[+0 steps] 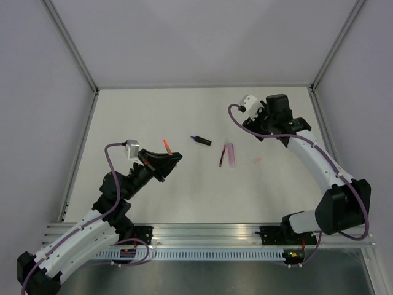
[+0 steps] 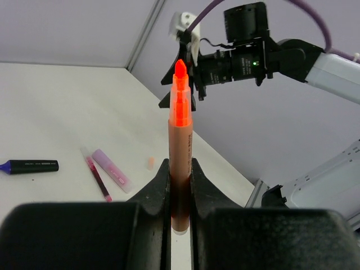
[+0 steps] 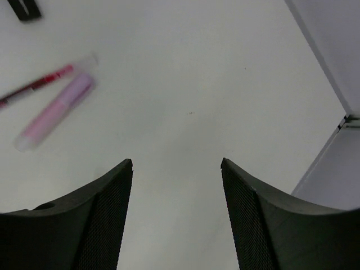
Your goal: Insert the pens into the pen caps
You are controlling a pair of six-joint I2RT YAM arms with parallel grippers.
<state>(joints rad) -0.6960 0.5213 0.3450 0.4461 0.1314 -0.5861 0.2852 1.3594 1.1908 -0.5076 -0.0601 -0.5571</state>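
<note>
My right gripper moves back and down onto the tiny pale orange-pink cap point(image 1: 258, 161) next, since the orange marker pen point(image 1: 166, 145) in my left gripper stands with its tip uncapped.
My left gripper point(image 2: 179, 169) is shut on an orange marker pen point(image 2: 181, 135) and holds it upright, uncapped tip up, above the table; both also show in the top view, the gripper point(image 1: 169, 158) and the pen point(image 1: 166, 145). A dark navy pen point(image 1: 201, 140) lies mid-table. A slim pink-red pen point(image 1: 222, 155) lies beside a light purple-pink tube point(image 1: 231, 155). A tiny pale orange-pink cap point(image 1: 258, 161) lies to their right. My right gripper point(image 3: 177, 162) is open and empty above the table, up and right of these.
The white table point(image 1: 141, 117) has grey walls on three sides with metal corner posts point(image 1: 70, 43). A metal rail point(image 1: 209, 236) runs along the near edge. The right arm point(image 2: 247, 56) shows behind the orange pen in the left wrist view.
</note>
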